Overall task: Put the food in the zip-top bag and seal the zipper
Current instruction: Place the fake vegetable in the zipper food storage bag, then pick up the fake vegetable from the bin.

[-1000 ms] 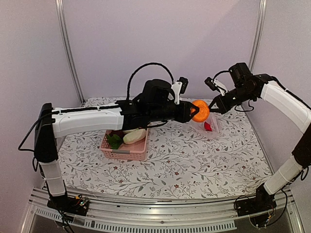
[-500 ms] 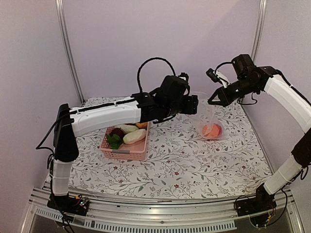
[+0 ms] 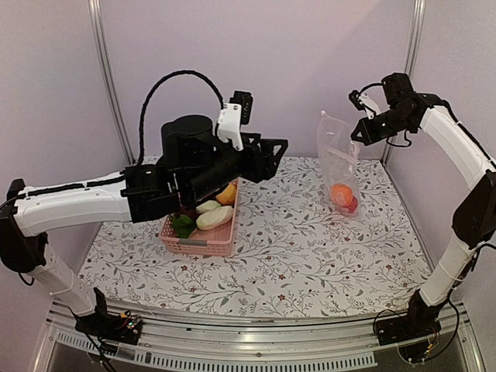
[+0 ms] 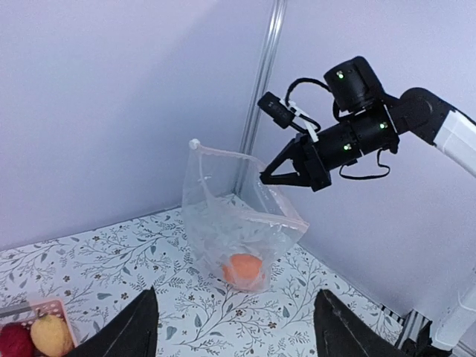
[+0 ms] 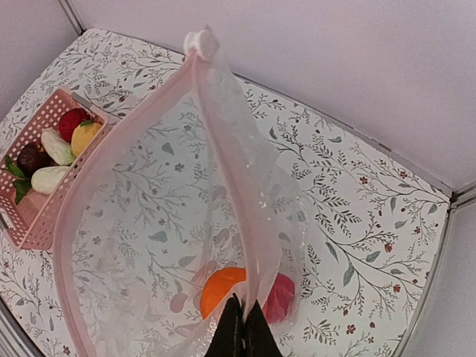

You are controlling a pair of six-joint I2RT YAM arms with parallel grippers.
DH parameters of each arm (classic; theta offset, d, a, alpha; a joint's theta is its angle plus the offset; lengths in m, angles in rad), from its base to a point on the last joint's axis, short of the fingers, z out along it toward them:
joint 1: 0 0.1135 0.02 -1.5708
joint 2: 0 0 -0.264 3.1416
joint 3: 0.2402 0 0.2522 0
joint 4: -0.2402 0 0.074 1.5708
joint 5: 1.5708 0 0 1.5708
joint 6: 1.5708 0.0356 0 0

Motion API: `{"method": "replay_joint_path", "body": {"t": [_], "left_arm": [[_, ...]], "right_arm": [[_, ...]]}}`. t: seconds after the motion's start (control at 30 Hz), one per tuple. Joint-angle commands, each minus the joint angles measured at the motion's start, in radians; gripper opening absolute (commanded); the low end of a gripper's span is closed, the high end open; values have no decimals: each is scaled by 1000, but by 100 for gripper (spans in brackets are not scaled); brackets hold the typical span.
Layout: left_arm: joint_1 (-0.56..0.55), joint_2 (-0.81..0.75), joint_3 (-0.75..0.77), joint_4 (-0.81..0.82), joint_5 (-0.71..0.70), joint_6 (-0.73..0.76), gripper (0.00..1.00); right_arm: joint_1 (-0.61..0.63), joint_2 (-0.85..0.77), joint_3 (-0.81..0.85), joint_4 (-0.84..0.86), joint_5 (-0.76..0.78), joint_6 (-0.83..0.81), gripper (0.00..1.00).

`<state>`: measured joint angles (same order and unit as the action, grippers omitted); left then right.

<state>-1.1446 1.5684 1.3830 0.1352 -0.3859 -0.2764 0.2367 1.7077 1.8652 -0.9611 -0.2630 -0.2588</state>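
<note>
My left gripper should next tip down and lower onto the leafy end of the nearer white radish, because that end is below my gripper, to its left in the top view.
The clear zip-top bag hangs upright at the back right, its mouth edge pinched in my shut right gripper. An orange fruit and a red one lie in its bottom; both show in the right wrist view, the orange fruit and the red fruit. The zipper strip runs along the open mouth. My left gripper is open and empty, raised above the pink basket, which holds a white radish, a yellow piece, a dark purple piece and a red one.
The floral tablecloth covers the table. Metal frame posts stand at the back corners against the plain walls. The left arm's black cable loops high above the basket.
My left gripper let the orange fruit drop into the bag, then drew back left and rose above the basket. My right gripper lifted the bag's mouth higher.
</note>
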Motion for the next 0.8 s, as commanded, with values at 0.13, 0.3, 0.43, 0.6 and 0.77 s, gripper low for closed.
{"method": "replay_joint_path", "body": {"t": [0.13, 0.3, 0.43, 0.6, 0.77], "left_arm": [[117, -130, -187, -399, -196, -289, 69], [211, -190, -271, -538, -161, -381, 67], [271, -212, -297, -609, -113, -330, 66], [346, -225, -348, -574, 126, -76, 63], [420, -188, -340, -582, 310, 84, 64]], "right_arm": [[26, -53, -119, 91, -28, -11, 0], [30, -81, -202, 91, -102, 7, 0], [30, -102, -219, 87, -102, 0, 0], [30, -116, -233, 76, -125, -8, 0], [33, -127, -239, 70, -131, -8, 0]]}}
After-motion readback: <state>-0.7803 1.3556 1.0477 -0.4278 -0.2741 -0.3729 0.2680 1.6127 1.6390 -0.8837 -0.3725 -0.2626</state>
